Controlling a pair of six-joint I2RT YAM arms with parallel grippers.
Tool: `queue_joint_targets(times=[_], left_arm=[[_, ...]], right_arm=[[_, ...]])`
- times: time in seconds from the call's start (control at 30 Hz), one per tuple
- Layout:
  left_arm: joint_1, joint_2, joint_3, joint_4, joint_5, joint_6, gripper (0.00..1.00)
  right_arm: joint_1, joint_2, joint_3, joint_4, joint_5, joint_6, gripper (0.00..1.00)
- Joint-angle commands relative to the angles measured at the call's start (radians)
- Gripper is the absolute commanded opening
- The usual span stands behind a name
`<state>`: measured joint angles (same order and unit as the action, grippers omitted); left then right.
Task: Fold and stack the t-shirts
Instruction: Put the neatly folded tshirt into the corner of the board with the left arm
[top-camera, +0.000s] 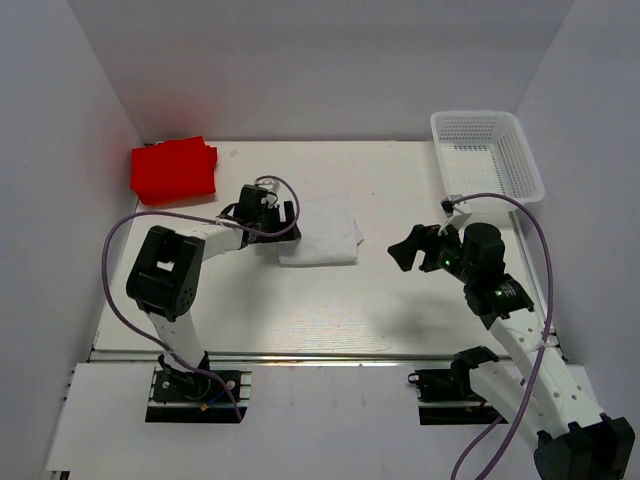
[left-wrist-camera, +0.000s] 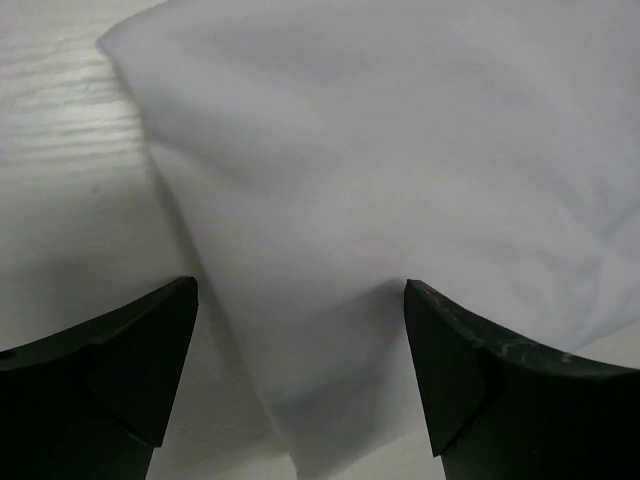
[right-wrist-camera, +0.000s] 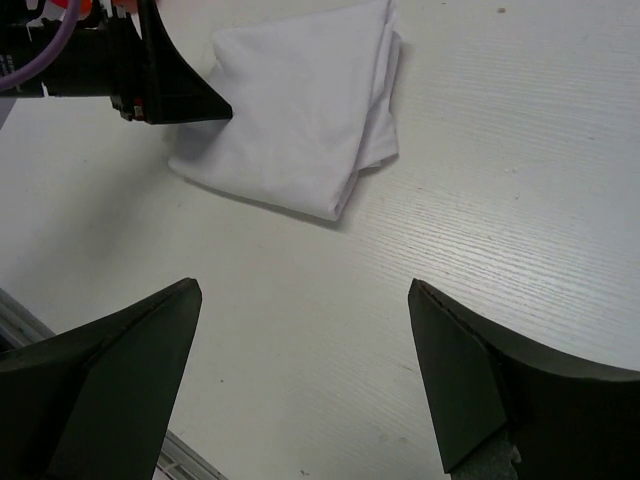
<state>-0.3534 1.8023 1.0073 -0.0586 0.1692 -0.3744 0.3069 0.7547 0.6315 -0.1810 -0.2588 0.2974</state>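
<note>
I will next slide my left gripper toward the right in the top view, farther over the white t-shirt's edge, and close it, since its open fingers are on both sides of that edge.
The white t-shirt (top-camera: 322, 232) lies folded in a rectangle at the table's middle; it fills the left wrist view (left-wrist-camera: 400, 160) and shows in the right wrist view (right-wrist-camera: 300, 120). The red t-shirt (top-camera: 173, 168) lies folded at the far left corner. My left gripper (top-camera: 285, 222) is open at the white shirt's left edge, its jaws straddling the edge of the cloth (left-wrist-camera: 300, 290). My right gripper (top-camera: 408, 248) is open and empty, apart from the shirt on its left, above bare table (right-wrist-camera: 305, 290).
A white mesh basket (top-camera: 487, 155) stands at the far right corner. White walls close in the table on the left, back and right. The left gripper's black finger (right-wrist-camera: 175, 90) shows in the right wrist view beside the shirt.
</note>
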Motion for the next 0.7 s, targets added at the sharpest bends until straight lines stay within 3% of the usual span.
queue_joint_targets(times=[0.0,0.13,0.33,0.4,0.47,0.67], left_arm=[[-0.027,0.061,0.014,0.042,0.058,0.002,0.93],[-0.061,0.126,0.074,0.011,0.03,0.031,0.83],[-0.107,0.173,0.122,-0.029,-0.08,0.06,0.47],[-0.116,0.204,0.163,-0.081,-0.135,0.06,0.16],[-0.127,0.218,0.186,-0.104,-0.16,0.06,0.0],[-0.137,0.149,0.217,-0.072,-0.197,0.132,0.0]], right_arm=[[-0.003,-0.021,0.004,-0.018,0.039,-0.014,0.9],[-0.003,-0.025,0.005,-0.02,0.058,-0.017,0.9],[-0.005,-0.041,0.014,-0.037,0.064,-0.02,0.9],[-0.005,-0.048,0.014,-0.038,0.078,-0.018,0.9],[-0.006,-0.054,0.011,-0.037,0.087,-0.026,0.9],[-0.005,-0.055,0.011,-0.035,0.099,-0.029,0.9]])
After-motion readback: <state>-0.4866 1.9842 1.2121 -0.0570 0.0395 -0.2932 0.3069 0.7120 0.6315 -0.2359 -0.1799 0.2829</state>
